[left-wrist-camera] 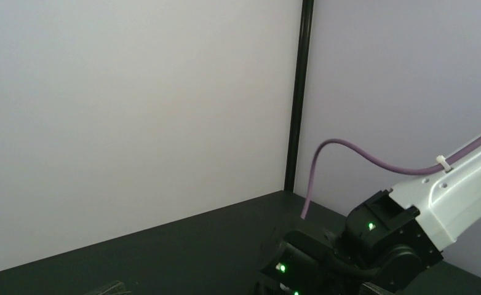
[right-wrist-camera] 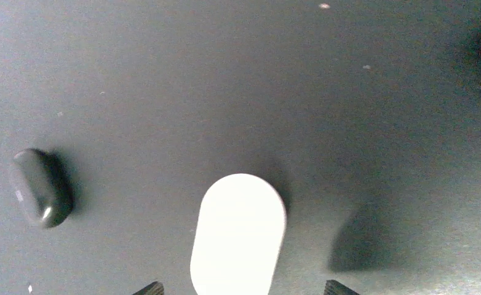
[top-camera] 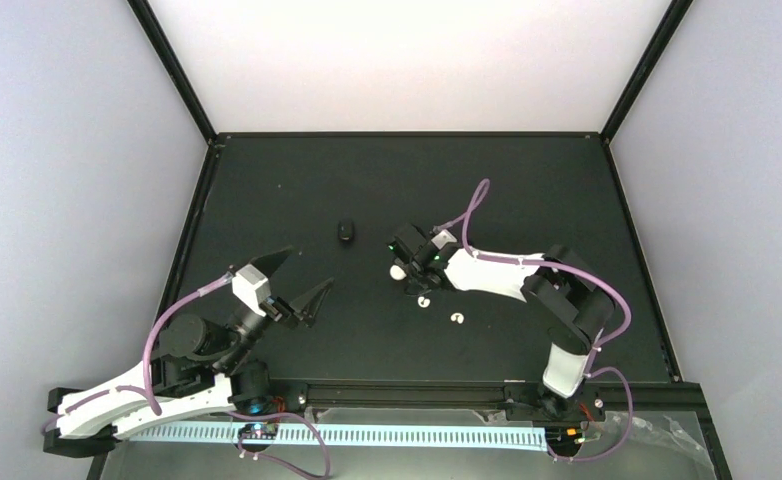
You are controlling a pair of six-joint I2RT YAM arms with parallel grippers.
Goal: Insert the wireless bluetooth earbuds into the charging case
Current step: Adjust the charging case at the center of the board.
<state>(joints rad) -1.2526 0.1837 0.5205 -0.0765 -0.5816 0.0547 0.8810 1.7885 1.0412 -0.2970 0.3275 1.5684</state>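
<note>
I should turn my right gripper first, then lower it and close it, so that its fingertips get on either side of the rounded ends of the white case (top-camera: 397,272) (right-wrist-camera: 237,240).
A closed white oval charging case (right-wrist-camera: 238,236) lies on the black table between my right gripper's (right-wrist-camera: 244,289) two spread fingertips (right-wrist-camera: 149,287), and nothing is gripped. In the top view the case (top-camera: 397,271) pokes out under the right gripper (top-camera: 405,264). Two white curled earbuds (top-camera: 424,302) (top-camera: 457,318) lie on the mat just in front of that gripper. A small black closed case (top-camera: 345,232) sits to the left and also shows in the right wrist view (right-wrist-camera: 41,187). The black earbuds are out of view. My left gripper (top-camera: 309,266) is open, empty and held above the table at left.
The black mat (top-camera: 527,180) is walled by white panels with black frame posts. The left wrist view looks at the back wall and at the right arm (left-wrist-camera: 410,227) with its purple cable (left-wrist-camera: 349,150).
</note>
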